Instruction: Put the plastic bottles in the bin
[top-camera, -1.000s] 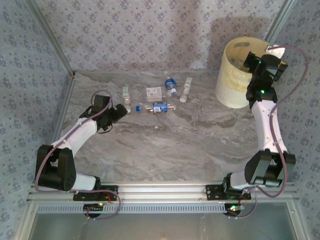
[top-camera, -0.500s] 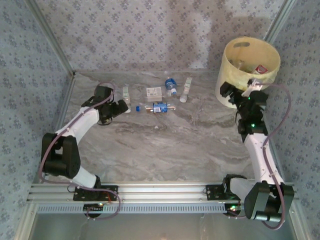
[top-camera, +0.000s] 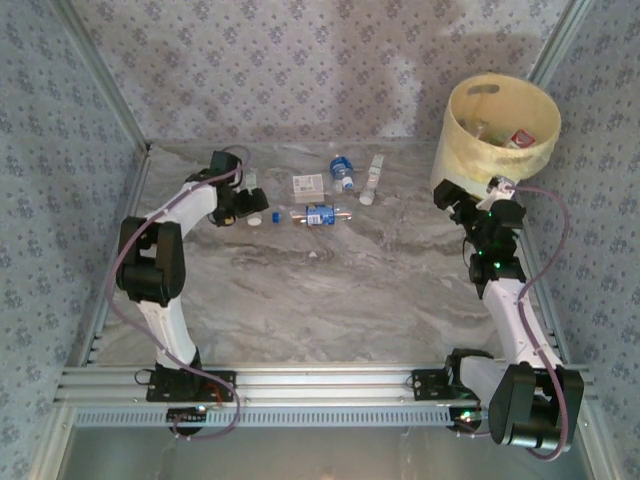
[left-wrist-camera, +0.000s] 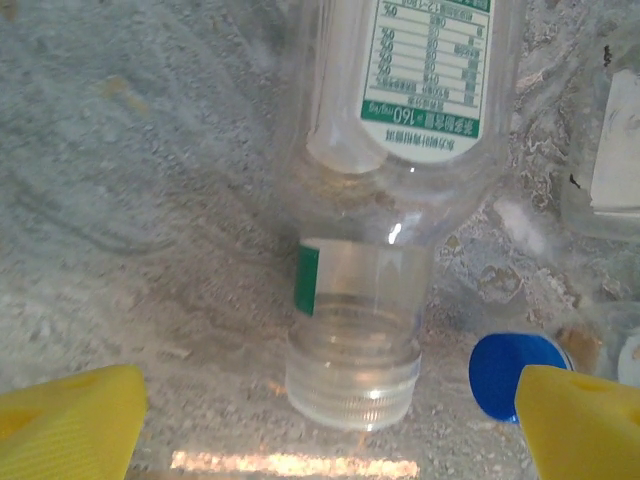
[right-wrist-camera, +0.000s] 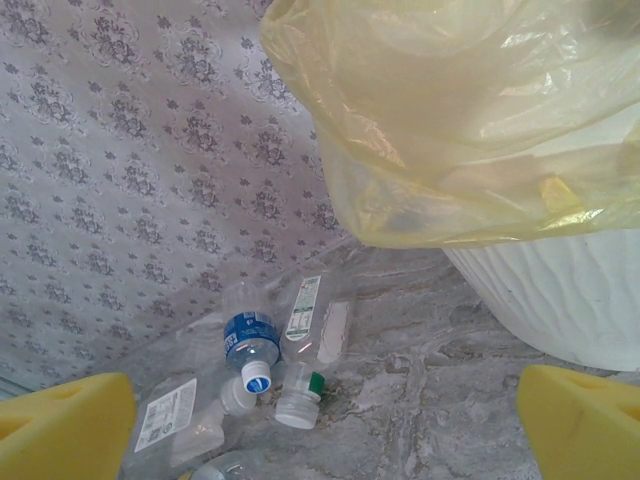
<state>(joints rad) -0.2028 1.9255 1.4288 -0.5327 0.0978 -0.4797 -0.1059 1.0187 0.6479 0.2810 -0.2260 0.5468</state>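
The clear bottle's neck (left-wrist-camera: 362, 285) is below the gripper, and its cap is lined up between my fingers. So my left gripper will next lower its open fingers on both sides of it and close.
Several plastic bottles lie in a row at the back of the table: a clear green-labelled bottle (top-camera: 252, 183), a blue-labelled one (top-camera: 318, 215), a square one (top-camera: 308, 185), a blue one (top-camera: 342, 172) and a white one (top-camera: 372, 180). My left gripper (top-camera: 246, 207) is open at the leftmost one. Up close, that clear bottle (left-wrist-camera: 400, 150) points its cap (left-wrist-camera: 350, 385) between my yellow fingertips (left-wrist-camera: 70, 425), untouched. The bin (top-camera: 455, 140), cream-yellow, stands at the back right with bottles (top-camera: 520, 138) inside. My right gripper (top-camera: 465, 197) is open and empty beside the bin's front wall (right-wrist-camera: 560, 290).
The blue cap (left-wrist-camera: 515, 375) of a blue-labelled bottle lies just right of the clear bottle's cap. The bin's thin yellow liner (right-wrist-camera: 480, 130) hangs over its rim. Patterned walls close in the back and both sides. Several bottles (right-wrist-camera: 250, 340) (right-wrist-camera: 310, 320) lie ahead of the right gripper.
The left arm has stretched forward and brought its gripper up to the leftmost bottle. The right arm has come down from above the bin to beside its front wall.
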